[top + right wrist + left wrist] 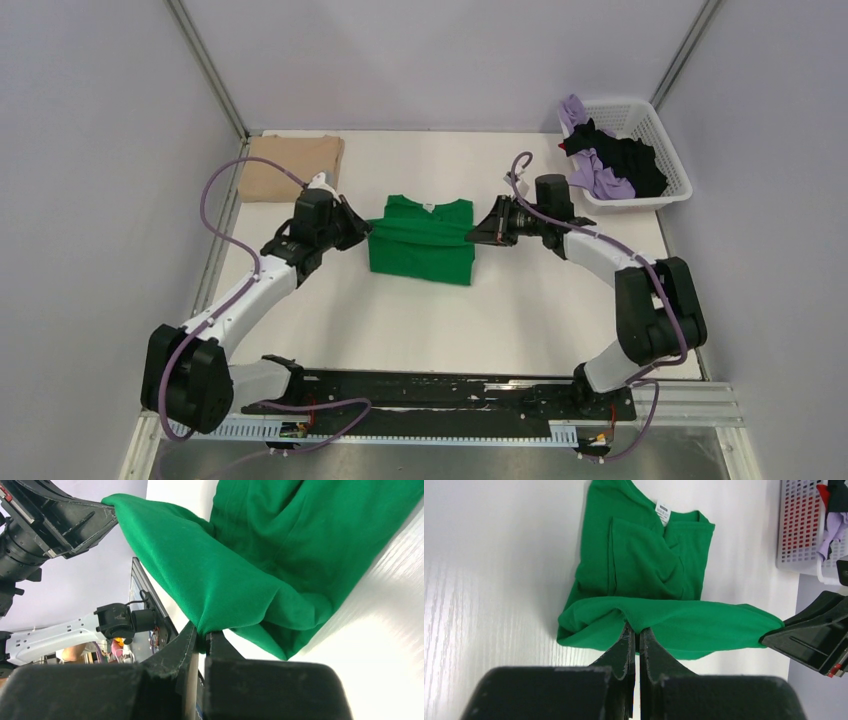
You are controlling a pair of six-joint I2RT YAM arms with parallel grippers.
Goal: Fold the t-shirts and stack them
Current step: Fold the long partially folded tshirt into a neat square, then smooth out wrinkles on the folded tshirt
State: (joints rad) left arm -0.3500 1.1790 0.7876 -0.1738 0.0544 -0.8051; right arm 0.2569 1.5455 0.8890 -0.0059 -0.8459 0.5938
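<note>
My right gripper will next move away from my base, toward the shirt's far corner by the collar (466,206), and then open there.
A bright green t-shirt (421,240) with a small white label (663,512) lies partly folded at the middle of the table. My left gripper (362,232) is shut on its left edge, pinching the fabric (636,626). My right gripper (477,234) is shut on its right edge (204,632). Between them a fold of the near part is lifted and stretched across the shirt (674,625). A folded tan t-shirt (290,167) lies at the back left. Lilac (600,177) and black (632,160) tees are heaped in the basket.
A white plastic lattice basket (668,130) stands at the back right corner of the table. White walls close in the back and both sides. A black rail (430,392) with the arm bases runs along the near edge.
</note>
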